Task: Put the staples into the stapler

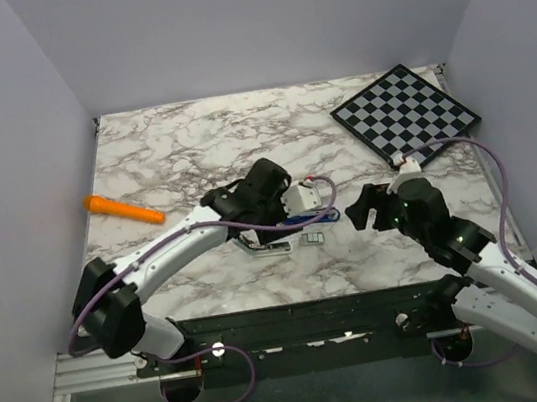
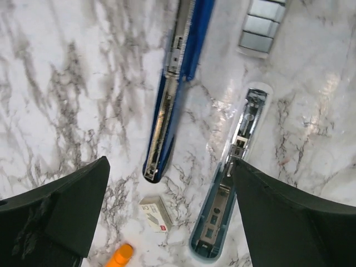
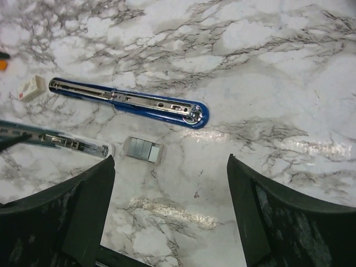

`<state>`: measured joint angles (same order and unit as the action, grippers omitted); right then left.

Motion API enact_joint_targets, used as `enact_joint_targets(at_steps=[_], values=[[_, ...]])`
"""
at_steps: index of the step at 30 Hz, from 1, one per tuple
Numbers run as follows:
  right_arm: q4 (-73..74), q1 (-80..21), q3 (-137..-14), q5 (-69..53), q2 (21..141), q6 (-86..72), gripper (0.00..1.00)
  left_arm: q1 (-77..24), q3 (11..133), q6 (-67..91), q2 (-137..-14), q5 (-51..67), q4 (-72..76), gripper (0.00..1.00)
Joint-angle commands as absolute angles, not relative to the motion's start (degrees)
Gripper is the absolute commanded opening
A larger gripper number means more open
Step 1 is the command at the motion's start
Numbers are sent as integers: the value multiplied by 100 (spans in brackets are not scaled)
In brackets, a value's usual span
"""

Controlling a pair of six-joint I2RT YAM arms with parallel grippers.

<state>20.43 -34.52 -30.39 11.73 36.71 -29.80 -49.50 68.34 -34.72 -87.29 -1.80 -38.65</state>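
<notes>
The right gripper goes left in the top view, turns and lowers onto the open dark blue stapler's middle (image 3: 114, 97) next, since the stapler's length runs along the fingers' opening.
Two staplers lie opened out on the marble table, partly under my left gripper (image 1: 269, 193). The dark blue stapler with the silvery channel (image 2: 172, 94) lies apart from a second, grey-green stapler (image 2: 231, 183), inner side up. In the right wrist view the dark blue stapler (image 3: 128, 100) lies above the grey-green stapler (image 3: 55, 142). The staples (image 2: 261, 25), a short silvery-grey block, lie on the table beside the staplers (image 1: 304, 220), and show in the top view (image 1: 315, 239) and the right wrist view (image 3: 143, 150). My left gripper (image 2: 169, 167) is open and empty above the staplers. My right gripper (image 1: 369, 208) is open and empty, right of the staples (image 3: 169, 161).
A small white box (image 2: 157, 212) lies near the dark blue stapler's end, also in the right wrist view (image 3: 31, 87). An orange pen-like stick (image 1: 123, 209) lies at the left. A checkerboard (image 1: 404, 115) sits at the back right. Grey walls enclose the table.
</notes>
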Motion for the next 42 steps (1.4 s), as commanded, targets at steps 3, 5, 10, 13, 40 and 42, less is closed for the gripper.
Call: enact_joint_targets(at_steps=[3, 5, 10, 13, 40, 42], values=[[1925, -3463, -3988, 27, 5105, -1638, 90, -4123, 5848, -1745, -6974, -613, -1945, 99], [1951, -3454, -4244, -491, 5544, -1294, 90, -3677, 5547, -1347, -6489, -729, -1305, 99], [2469, -3472, -5262, -949, 7047, -230, 90, -3156, 4466, -520, -5012, -2079, 233, 99], [2689, -3507, -5728, -940, 7812, 298, 89, -2954, 4000, -352, -4518, -2705, 850, 99], [3577, -4228, -8631, -950, 11584, 1758, 56, -2435, 3076, -686, -4518, -3173, 2470, 99], [3603, -4219, -8639, -853, 11637, 1714, 47, -2435, 3076, -677, -4518, -3155, 2452, 99]])
